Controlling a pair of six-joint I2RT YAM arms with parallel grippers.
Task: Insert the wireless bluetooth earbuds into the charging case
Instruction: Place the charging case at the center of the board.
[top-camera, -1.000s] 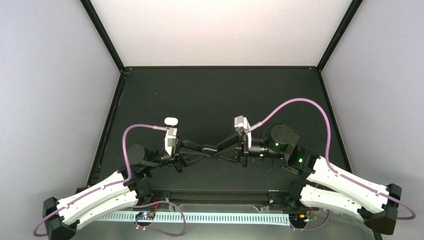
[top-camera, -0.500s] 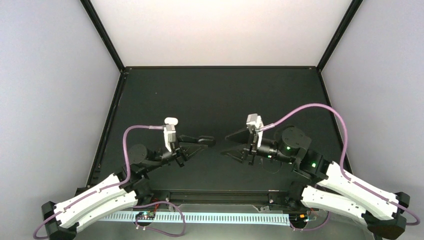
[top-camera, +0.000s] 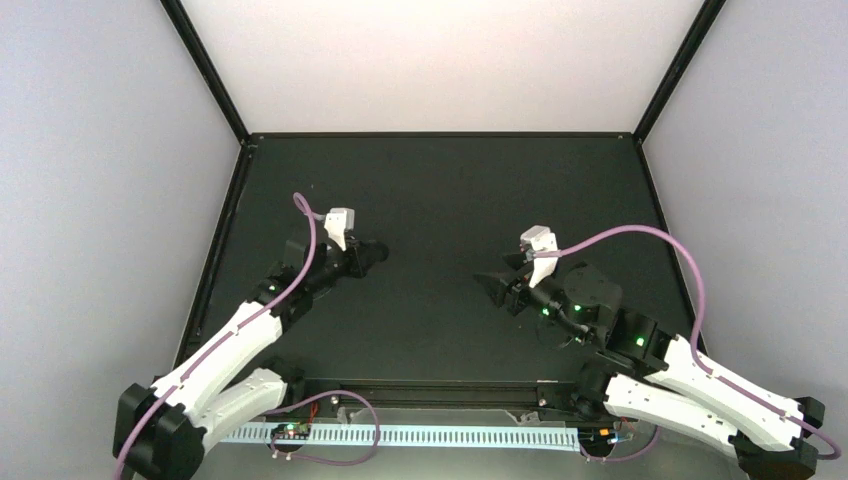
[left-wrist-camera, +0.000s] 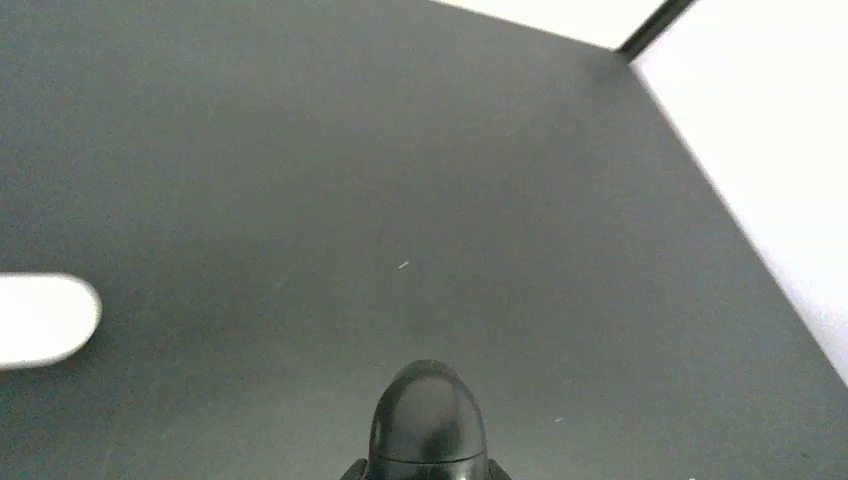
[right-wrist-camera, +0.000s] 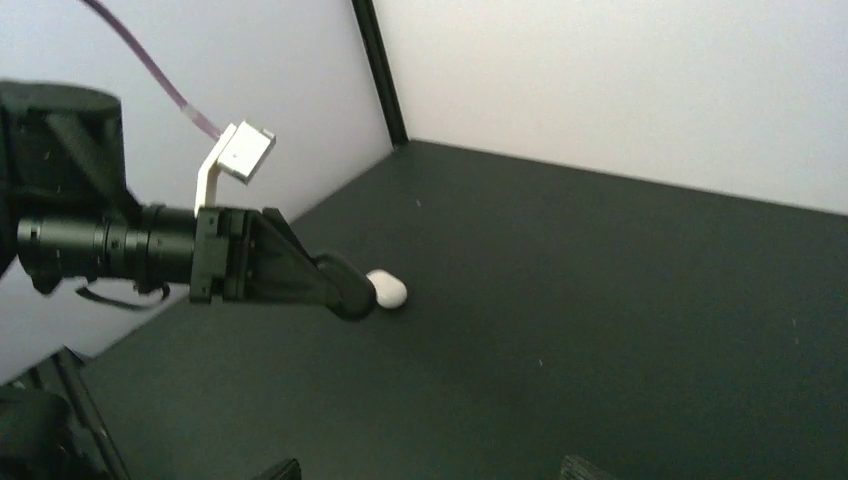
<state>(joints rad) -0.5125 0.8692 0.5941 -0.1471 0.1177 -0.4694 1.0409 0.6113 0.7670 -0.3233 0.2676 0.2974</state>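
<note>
Next, the left gripper tilts downward and brings the still-hanging black case down onto the mat beside the white oval case (left-wrist-camera: 40, 320). It then releases the case, as that mat lies below it.
My left gripper (top-camera: 368, 256) is shut on a black oval charging case (left-wrist-camera: 428, 415), closed, and holds it above the mat at the left. The same case shows in the right wrist view (right-wrist-camera: 350, 291). A white oval case (left-wrist-camera: 40, 320) lies on the mat just beside it, and it also shows in the right wrist view (right-wrist-camera: 387, 290). My right gripper (top-camera: 495, 285) is open and empty at the middle right, with its fingertips wide apart (right-wrist-camera: 432, 470). No earbuds are in view.
The black mat (top-camera: 440, 190) is bordered by black frame posts and pale walls on three sides. The purple cable (top-camera: 610, 235) loops over the right arm.
The two grippers were together at the black case. The right gripper has let go and drawn back right. The left arm has swung up and left with the case, next to the white case.
</note>
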